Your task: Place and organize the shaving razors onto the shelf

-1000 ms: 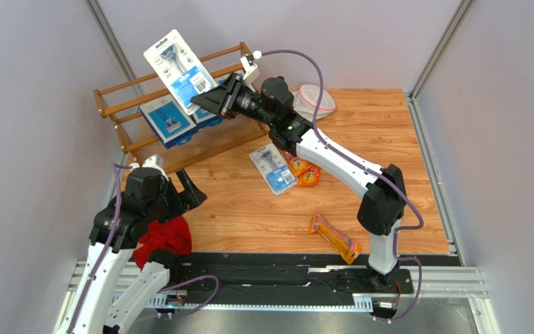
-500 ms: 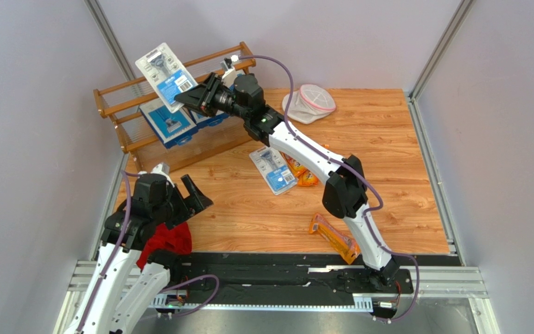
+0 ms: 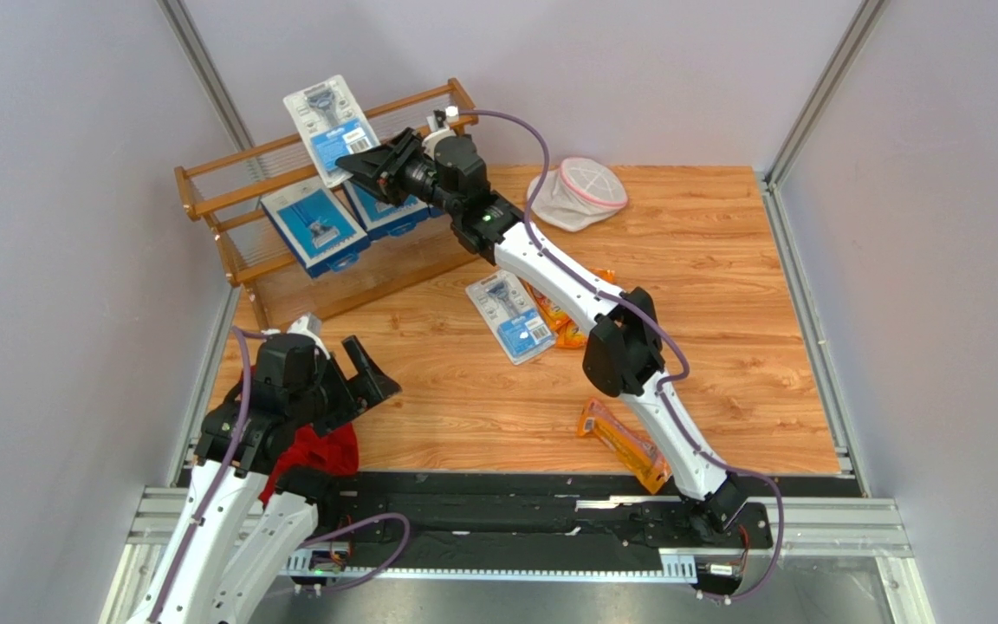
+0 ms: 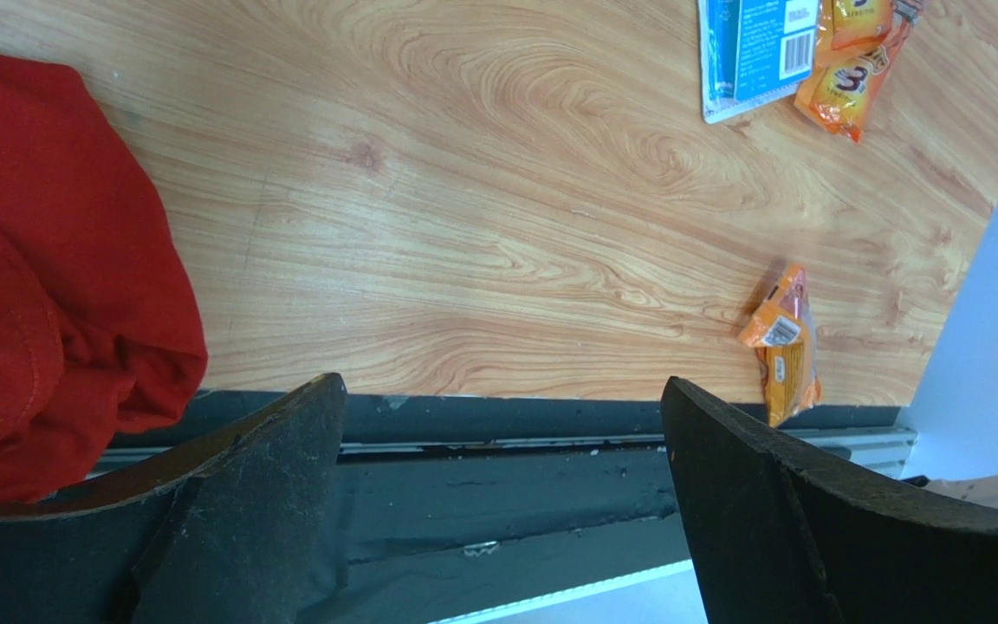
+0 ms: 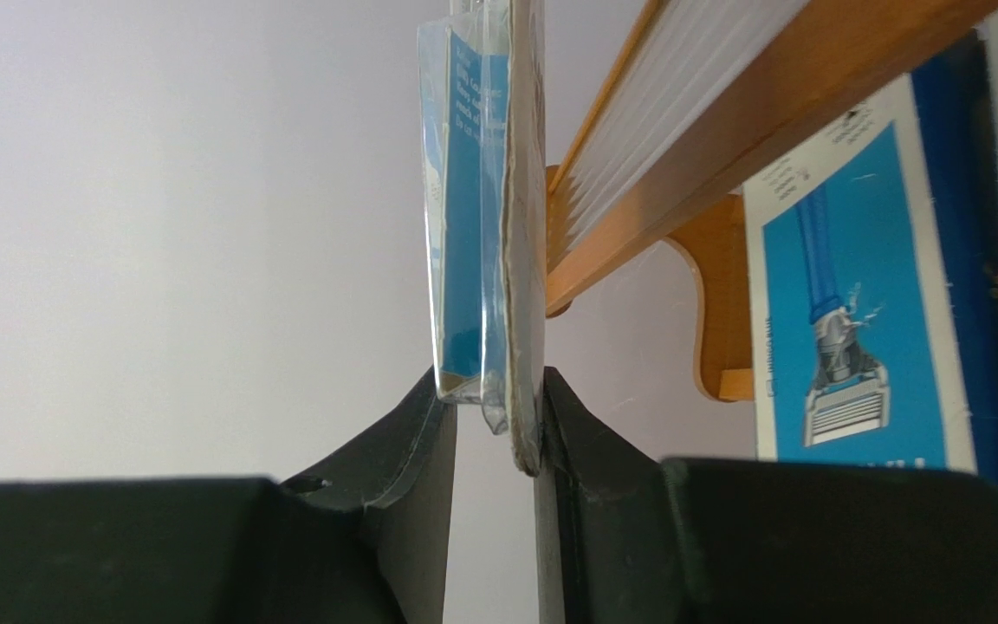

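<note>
My right gripper holds the clear blister pack. Next it needs to go down a little, then put the pack on the shelf's top bar point(image 3: 313, 169) point(image 5: 692, 187).
My right gripper point(image 3: 359, 161) is shut on a clear blister razor pack point(image 3: 331, 131) and holds it edge-on point(image 5: 487, 208) above the top rail of the brown wooden shelf point(image 3: 247, 163). Two blue razor boxes point(image 3: 316, 224) stand on the shelf's lower tier; both show in the right wrist view point(image 5: 871, 286), one only in part. Another blister pack point(image 3: 511, 316) lies on the table next to orange bags point(image 3: 567, 320). A further orange bag point(image 3: 624, 445) lies near the front edge. My left gripper point(image 3: 348, 375) is open and empty over the table's front left point(image 4: 498, 429).
A red cloth point(image 3: 309, 455) lies under my left arm by the front edge, also in the left wrist view point(image 4: 49, 273). A round white pouch with pink trim point(image 3: 582, 190) lies at the back right. Grey walls close in the table on three sides.
My right gripper has carried the blister pack further back and toward the shelf's top rail, with the pack turning more upright. My left arm has drawn back slightly toward the front.
</note>
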